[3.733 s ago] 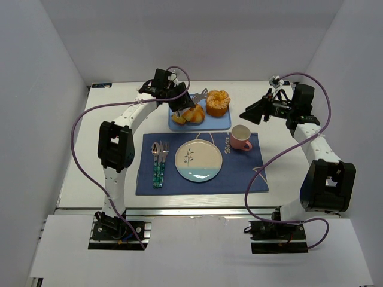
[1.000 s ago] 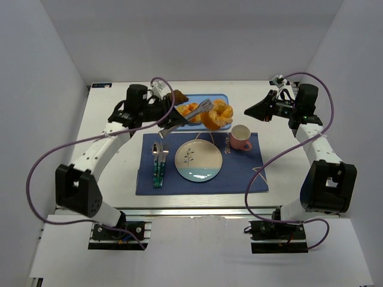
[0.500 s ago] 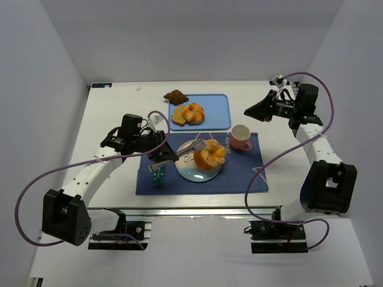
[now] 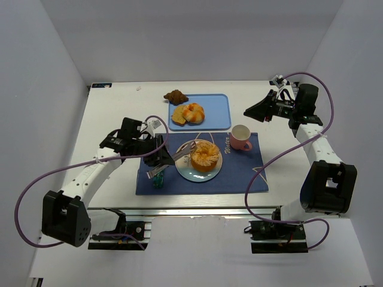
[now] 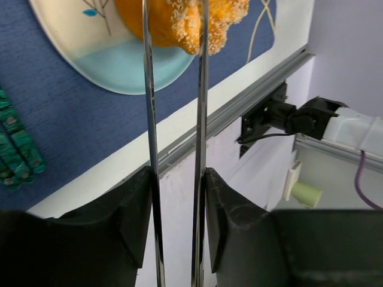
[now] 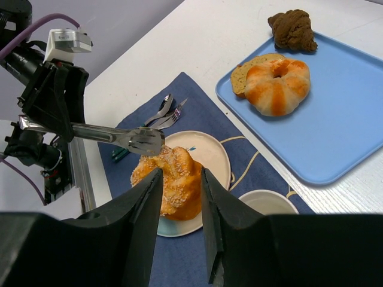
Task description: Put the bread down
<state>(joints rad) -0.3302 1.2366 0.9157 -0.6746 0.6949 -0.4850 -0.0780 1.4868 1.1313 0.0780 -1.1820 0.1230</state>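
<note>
My left gripper holds the tongs (image 4: 182, 150) and will move past the cutlery and placemat, then down to release them on the bare tabletop, because the bread is already on the plate.
The bread (image 4: 204, 155), a tall orange-golden bun with a seeded swirled top, sits on the pale plate (image 4: 187, 173) on the blue placemat. My left gripper (image 4: 160, 160) is just left of the plate, shut on metal tongs (image 4: 182, 150). In the left wrist view the gripper (image 5: 176, 173) presses the tongs (image 5: 149, 119), whose arms stand spread above the bread (image 5: 179, 21). My right gripper (image 4: 248, 112) hangs open and empty at the back right. Its wrist view shows the gripper (image 6: 179, 173), the bread (image 6: 176, 179) and the tongs (image 6: 114, 136).
A blue tray (image 4: 218, 113) at the back holds a pale-golden pastry (image 4: 189, 113). A dark brown pastry (image 4: 175, 95) lies on it too. A pink cup (image 4: 240, 137) stands right of the plate. Cutlery (image 5: 12, 143) lies on the placemat (image 4: 239, 173) under my left gripper.
The left arm carried the bread in the tongs from above the tray down to the plate. The tong arms have spread. The right jaws have partly closed.
</note>
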